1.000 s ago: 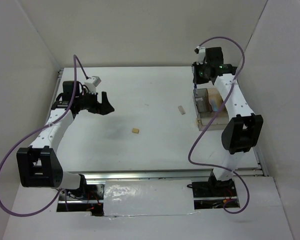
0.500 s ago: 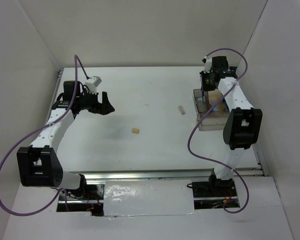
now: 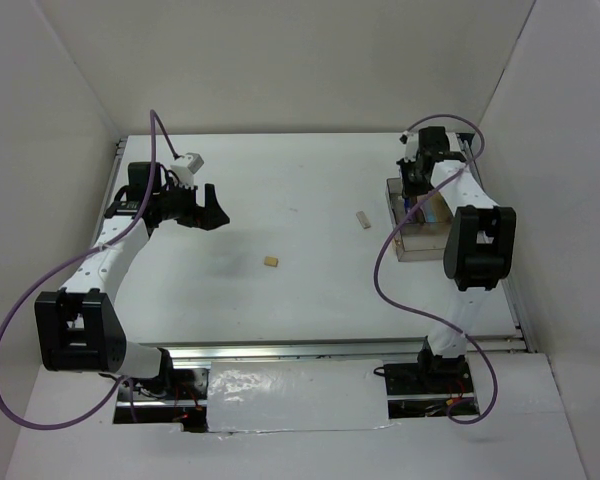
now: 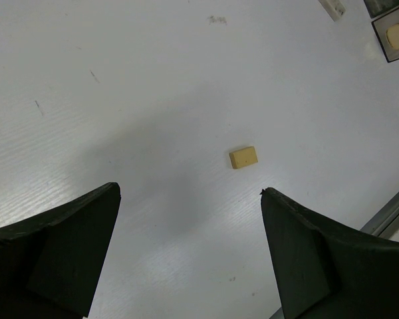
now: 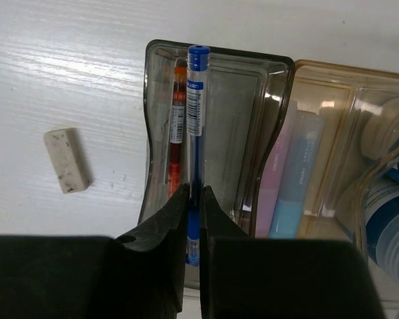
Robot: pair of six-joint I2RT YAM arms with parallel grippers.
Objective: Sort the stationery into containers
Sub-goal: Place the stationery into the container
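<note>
I should lower the blue pen with my right gripper onto the free part of the tray beside the red pen and let it go there. The smoky-grey section (image 5: 253,113) below has a bare bottom there.
My right gripper (image 5: 195,193) is shut on the blue pen (image 5: 197,119). It holds the pen lengthwise over the smoky-grey section (image 5: 253,113) of the clear tray (image 3: 417,247), right beside the red pen (image 5: 177,126) lying in that section. The pink bar (image 5: 277,179) and light-blue bar (image 5: 299,179) lie in the neighbouring compartment, and the blue-white rolls (image 5: 389,206) sit further right. The beige block (image 3: 362,219) lies on the table left of the tray. The tan cube (image 3: 271,262) lies mid-table. My left gripper (image 3: 212,208) hovers open and empty, far left of the cube (image 4: 243,157).
The white table is walled on three sides. The tray stands near the right wall under my right arm (image 3: 472,240). A metal rail (image 3: 330,350) runs along the table's near edge. The beige block also shows in the right wrist view (image 5: 66,169).
My right gripper has carried the blue pen rightward and down from behind the tray to over its grey section. The left arm has not moved.
</note>
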